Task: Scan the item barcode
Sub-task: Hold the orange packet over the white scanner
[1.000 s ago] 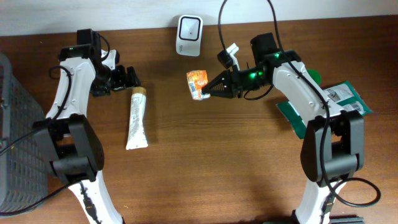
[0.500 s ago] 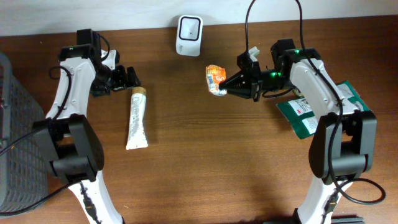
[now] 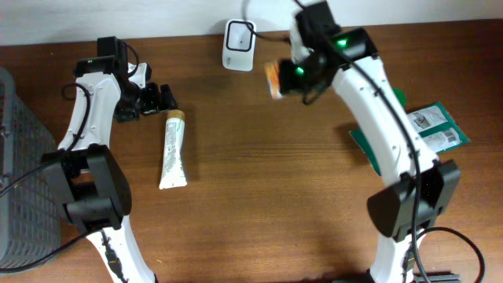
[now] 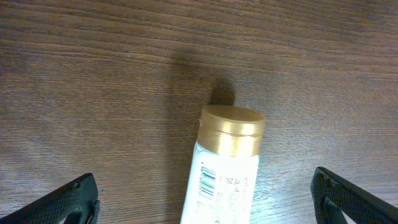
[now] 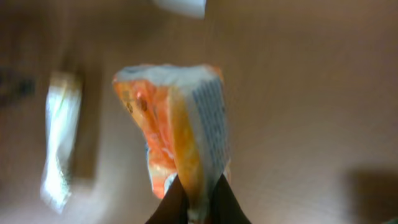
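Observation:
My right gripper will next go over the scanner (image 3: 239, 34), then swing across and down to the green packets to let go, because the packet hangs beside the scanner.
An orange and white snack packet (image 3: 273, 80) hangs above the table just right of the white barcode scanner (image 3: 239, 34). My right gripper (image 3: 284, 79) is shut on the packet's lower edge. The right wrist view is blurred: the packet (image 5: 177, 124) stands up from my right gripper (image 5: 198, 202), with blue print on its white side. My left gripper (image 3: 161, 98) is open over the gold cap of a white tube (image 3: 173, 148) lying on the table. In the left wrist view my left gripper (image 4: 208, 202) straddles the tube (image 4: 231, 129) without touching it.
Green packets (image 3: 428, 126) lie at the right edge, partly under the right arm. A grey mesh basket (image 3: 20, 181) stands at the far left. The tube (image 5: 59, 140) shows as a blur on the left of the right wrist view.
The right arm has swung up and toward the back of the table, carrying the packet closer to the scanner. The left arm and the tube have not moved.

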